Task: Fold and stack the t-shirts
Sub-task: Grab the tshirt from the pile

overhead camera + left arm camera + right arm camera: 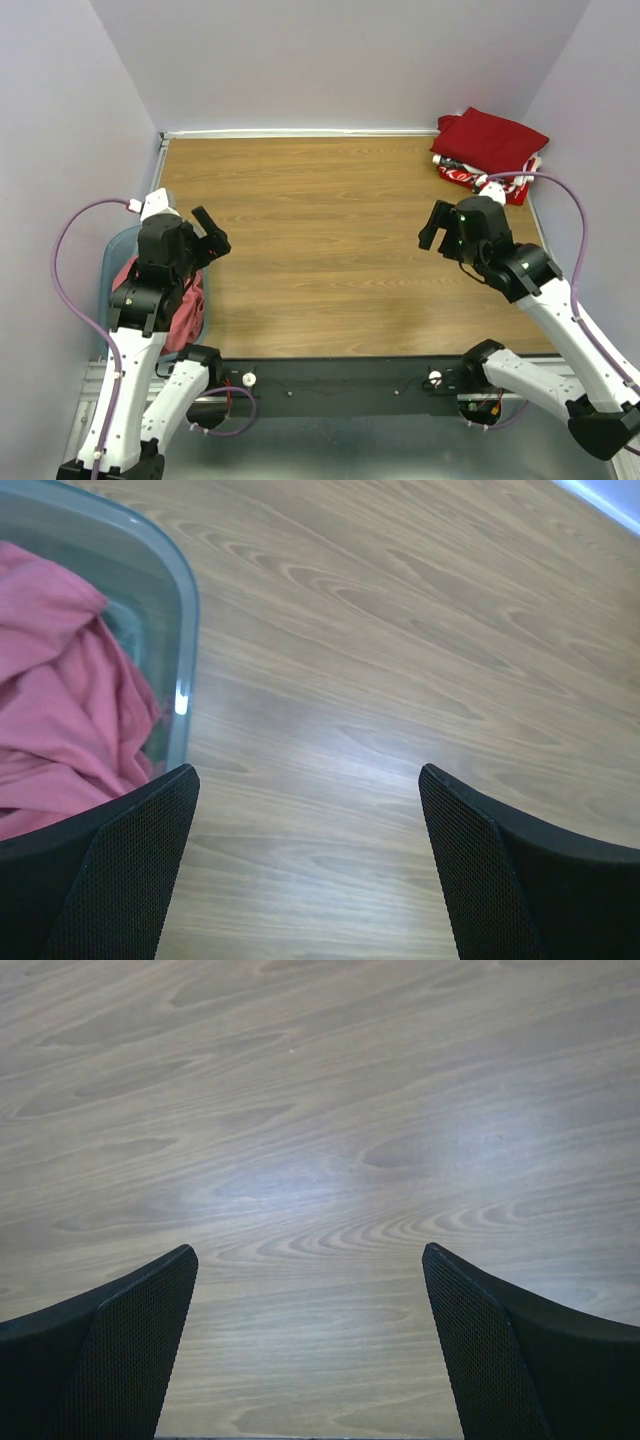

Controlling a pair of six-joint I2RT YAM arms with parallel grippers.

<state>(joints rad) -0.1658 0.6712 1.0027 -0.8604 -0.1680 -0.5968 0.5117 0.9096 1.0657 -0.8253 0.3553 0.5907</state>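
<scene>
My left gripper swings over the bin's rim next, turning as it goes, and will then go down onto a fold (186, 312) (70, 697) of the salmon-pink t-shirt.
A folded dark red t-shirt (495, 138) lies on top of a red t-shirt with white print (462, 173) at the table's far right corner. A crumpled salmon-pink t-shirt (184, 308) sits in the bin on the table's left side; it also shows in the left wrist view (60, 720). My left gripper (210, 233) is open and empty over the table's left edge, just right of the bin. My right gripper (440, 227) is open and empty over bare wood, well in front of the stack. Both wrist views show jaws wide apart, left (308, 780) and right (310, 1258).
The translucent blue-grey plastic bin (112, 262) stands on the table, at its front left corner; its rim (185, 630) shows close to my left fingers. The wooden table (330, 230) is walled at the back and sides. Purple cables loop from both arms.
</scene>
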